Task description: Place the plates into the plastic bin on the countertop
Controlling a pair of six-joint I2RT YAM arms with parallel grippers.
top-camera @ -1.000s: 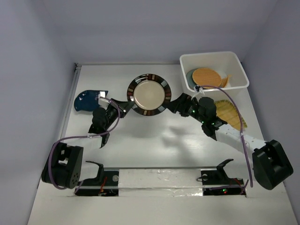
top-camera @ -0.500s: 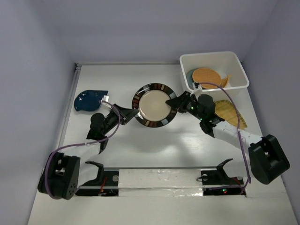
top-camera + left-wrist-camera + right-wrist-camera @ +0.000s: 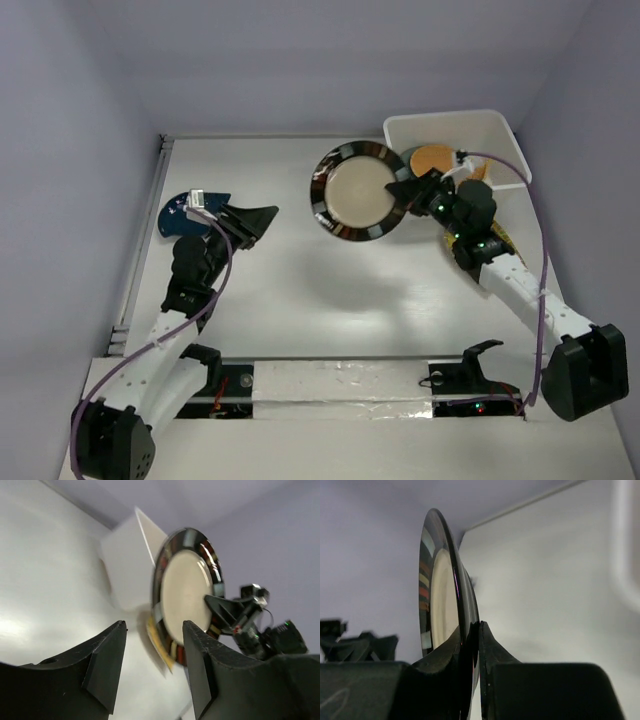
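Observation:
My right gripper should next carry the plate to the right in the top view, to the plastic bin's open inside, then lower the plate and let go of it.
The round cream plate with the dark-brown rim (image 3: 358,192) hangs tilted above the countertop (image 3: 300,300), just left of the plastic bin (image 3: 500,128). My right gripper (image 3: 402,190) is shut on its right rim; in the right wrist view the jaws (image 3: 472,630) pinch the plate (image 3: 437,580) edge-on. My left gripper (image 3: 258,218) is open and empty, well left of the plate; its view shows the plate (image 3: 187,590) ahead beyond the fingers (image 3: 107,662). A dark blue teardrop plate (image 3: 183,214) lies behind the left gripper. A tan woven round plate (image 3: 437,160) sits inside the bin.
A tan fan-shaped woven plate (image 3: 500,240) lies on the countertop below the bin, mostly hidden under the right arm. A metal rail (image 3: 140,260) runs along the left edge. Pale lavender walls enclose the table. The arm bases stand at the near edge.
The left gripper opened, let go of the brown-rimmed plate and drew back left. The right gripper shut on the plate's rim and carried it up and right towards the bin.

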